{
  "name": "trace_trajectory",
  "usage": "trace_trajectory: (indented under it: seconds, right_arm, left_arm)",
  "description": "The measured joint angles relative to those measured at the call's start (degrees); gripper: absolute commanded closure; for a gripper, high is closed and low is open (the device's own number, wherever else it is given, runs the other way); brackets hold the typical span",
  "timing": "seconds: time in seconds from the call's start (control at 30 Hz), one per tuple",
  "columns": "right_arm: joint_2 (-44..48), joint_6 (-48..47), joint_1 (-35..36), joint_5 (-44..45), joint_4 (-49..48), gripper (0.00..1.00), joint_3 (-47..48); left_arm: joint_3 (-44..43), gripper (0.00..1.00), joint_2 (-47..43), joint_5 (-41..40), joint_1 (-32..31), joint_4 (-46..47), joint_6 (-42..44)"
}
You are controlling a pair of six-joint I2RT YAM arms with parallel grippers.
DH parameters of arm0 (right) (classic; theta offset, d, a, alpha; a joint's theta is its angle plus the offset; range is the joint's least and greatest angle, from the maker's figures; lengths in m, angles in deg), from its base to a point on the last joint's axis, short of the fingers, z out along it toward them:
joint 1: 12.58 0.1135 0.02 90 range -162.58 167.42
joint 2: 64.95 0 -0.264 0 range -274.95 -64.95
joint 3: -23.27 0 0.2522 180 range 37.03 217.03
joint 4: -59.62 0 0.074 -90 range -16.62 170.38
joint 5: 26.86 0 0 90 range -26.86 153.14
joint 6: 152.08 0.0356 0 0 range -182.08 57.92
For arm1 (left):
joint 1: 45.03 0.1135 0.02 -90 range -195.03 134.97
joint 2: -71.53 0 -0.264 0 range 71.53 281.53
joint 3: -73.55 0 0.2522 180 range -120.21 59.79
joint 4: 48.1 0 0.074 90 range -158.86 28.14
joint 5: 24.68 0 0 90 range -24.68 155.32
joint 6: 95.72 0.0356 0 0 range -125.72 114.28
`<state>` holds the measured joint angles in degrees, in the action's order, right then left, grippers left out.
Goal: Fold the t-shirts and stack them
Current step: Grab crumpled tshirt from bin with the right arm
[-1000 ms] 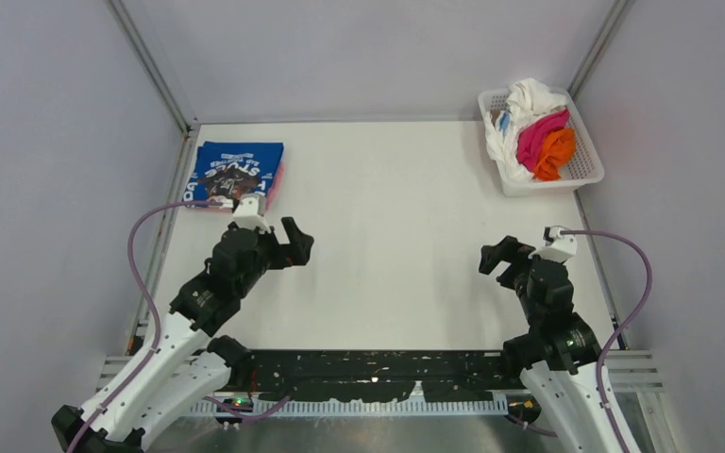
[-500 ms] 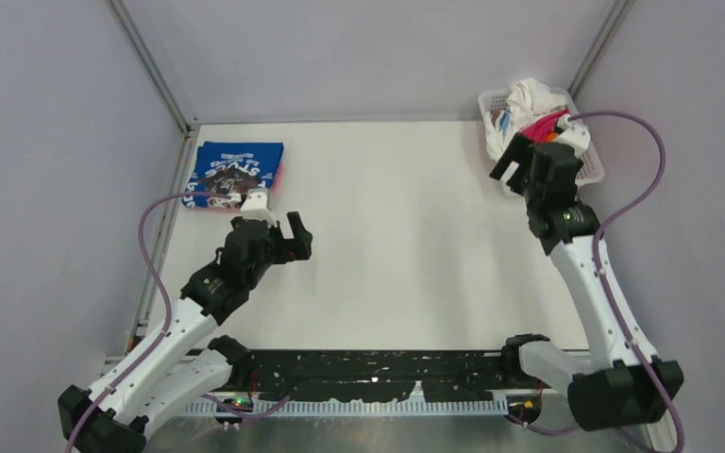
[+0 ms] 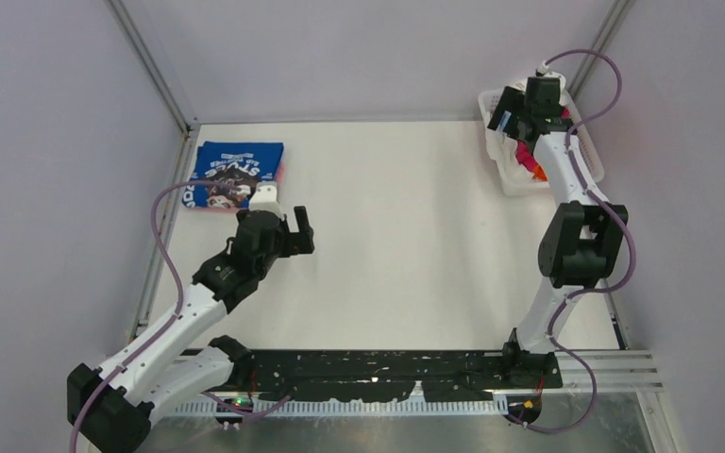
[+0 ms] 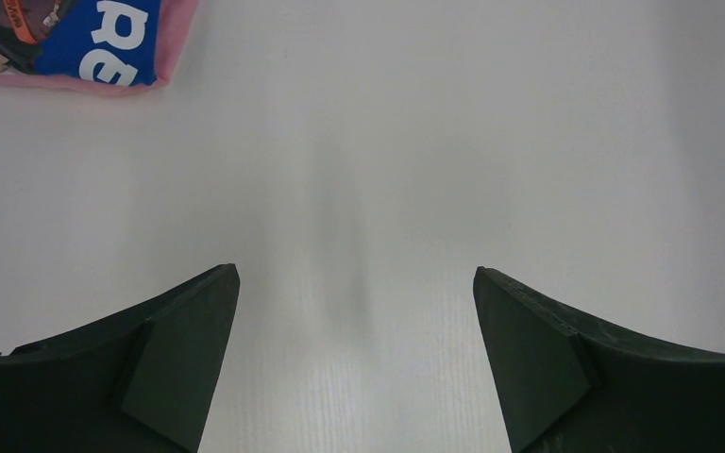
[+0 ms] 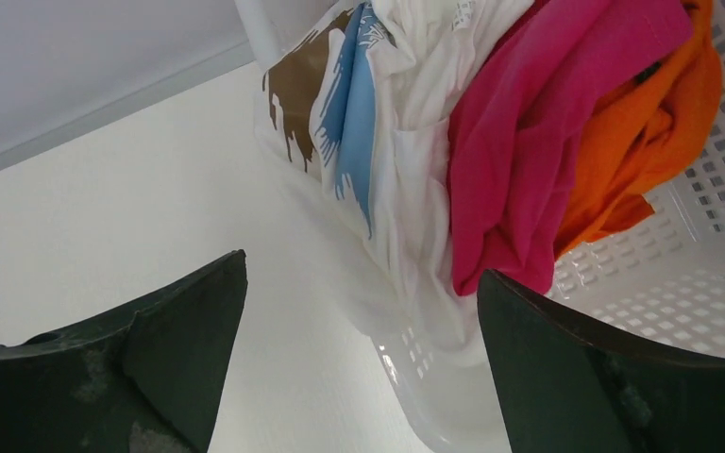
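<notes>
My right gripper lowers and moves outward onto the blue printed fold of the white t-shirt (image 3: 505, 121) (image 5: 359, 132) next, since it drapes over the bin's edge beside the magenta t-shirt.
A folded blue t-shirt (image 3: 236, 173) with white lettering lies on a folded pink t-shirt (image 3: 280, 177) at the table's far left; their corner also shows in the left wrist view (image 4: 104, 38). My left gripper (image 3: 300, 236) (image 4: 354, 283) is open and empty over bare table, to the right of and nearer than that stack. My right gripper (image 3: 503, 108) (image 5: 359, 269) is open and empty above the basket's left rim. Just beyond its fingers hang the white t-shirt with brown and blue print (image 5: 406, 123), the magenta t-shirt (image 5: 529, 142) and the orange t-shirt (image 5: 651, 142).
The white plastic mesh basket (image 3: 585, 175) (image 5: 680, 293) stands at the far right corner, against the right wall. Grey walls with metal posts close in the table on three sides. Both arm bases sit on a black rail at the near edge.
My right arm has stretched from the near right of the table up to the basket, its gripper still open. My left gripper has shifted slightly and stays open.
</notes>
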<state>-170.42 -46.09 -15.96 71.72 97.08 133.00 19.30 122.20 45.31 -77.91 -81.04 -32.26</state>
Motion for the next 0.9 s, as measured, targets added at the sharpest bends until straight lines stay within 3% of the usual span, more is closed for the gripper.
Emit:
trace_trajectory:
  seconds: [0.4,0.6,0.67,0.7,0.77,0.83,0.9]
  right_arm:
    - [-21.5,-2.4,-0.2,1.8,1.7,0.13,22.8]
    - [-28.4,-2.4,-1.0,3.3,1.6,0.18,28.5]
    - [-29.7,-2.3,-1.4,3.6,1.6,0.29,29.1]
    - [-30.3,-2.4,-1.6,3.6,1.5,0.43,29.2]
    - [-31.1,-2.7,-1.7,3.5,1.2,0.61,29.3]
    - [-31.5,-2.5,-1.8,3.3,1.0,0.72,29.3]
    - [-31.5,-2.6,-1.9,3.2,0.7,0.77,29.3]
  left_arm:
    - [-1.3,0.00,3.2,-1.7,0.0,0.5,0.5]
    - [-1.9,0.00,4.2,-2.1,0.0,0.5,0.9]
    - [-2.2,0.00,4.8,-2.2,0.0,0.5,1.1]
    - [-2.4,0.00,5.1,-2.2,0.0,0.5,1.1]
    - [-2.8,0.00,5.5,-2.2,0.0,0.5,1.3]
    - [-3.1,0.00,5.7,-2.2,0.0,0.5,1.3]
    - [-3.4,0.00,5.7,-2.1,0.0,0.5,1.3]
